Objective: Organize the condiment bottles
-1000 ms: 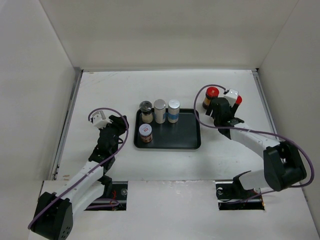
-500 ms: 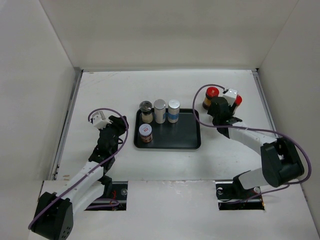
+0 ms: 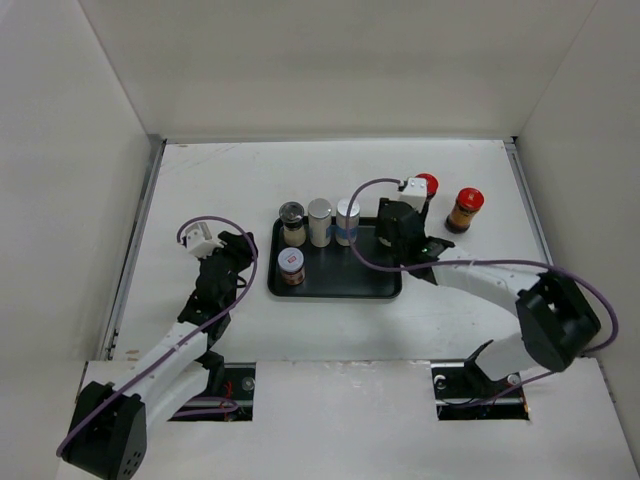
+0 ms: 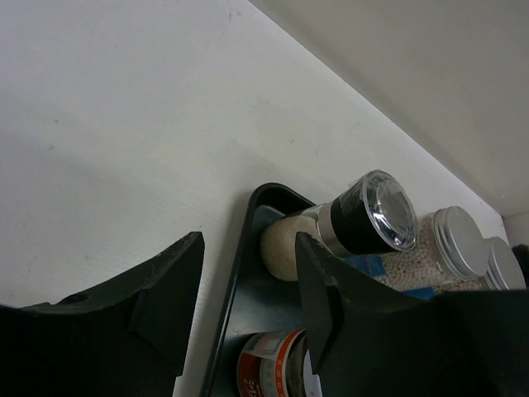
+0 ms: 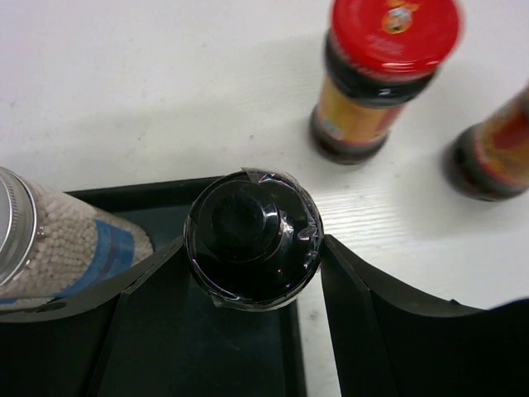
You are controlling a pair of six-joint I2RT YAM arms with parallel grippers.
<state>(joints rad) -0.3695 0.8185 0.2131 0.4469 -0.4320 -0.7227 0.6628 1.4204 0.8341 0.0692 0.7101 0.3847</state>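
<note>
My right gripper holds the black-capped bottle and needs to move it from the tray's corner rim toward the blue-labelled jar next. Then it needs to lower the bottle to the tray's bottom [image 3: 371, 237].
My right gripper [image 3: 392, 230] [image 5: 252, 248] is shut on the black-capped bottle [image 5: 251, 233] and holds it upright over the right back corner of the black tray [image 3: 380, 285]. In the tray stand a beige-filled grinder [image 3: 292, 222], a silver-capped jar [image 3: 319, 221], a white-capped blue-labelled jar [image 3: 347, 221] and a red-labelled jar [image 3: 291, 266]. Two brown red-capped bottles [image 3: 428, 184] [image 3: 465, 210] stand on the table right of the tray. My left gripper [image 3: 226, 252] [image 4: 248, 273] is open and empty just left of the tray, facing the grinder [image 4: 347, 223] and the red-labelled jar [image 4: 281, 368].
White walls enclose the table on the left, back and right. In my left wrist view, the tray's rim [image 4: 235, 289] shows between the fingers. The red-capped bottles [image 5: 384, 74] [image 5: 492, 149] stand close beyond my right gripper. The blue-labelled jar [image 5: 58, 240] is just left of it.
My right gripper has moved left from beside the red-capped bottles to the tray's right back corner, carrying the black-capped bottle. One red-capped bottle is now uncovered. The left arm has not moved.
</note>
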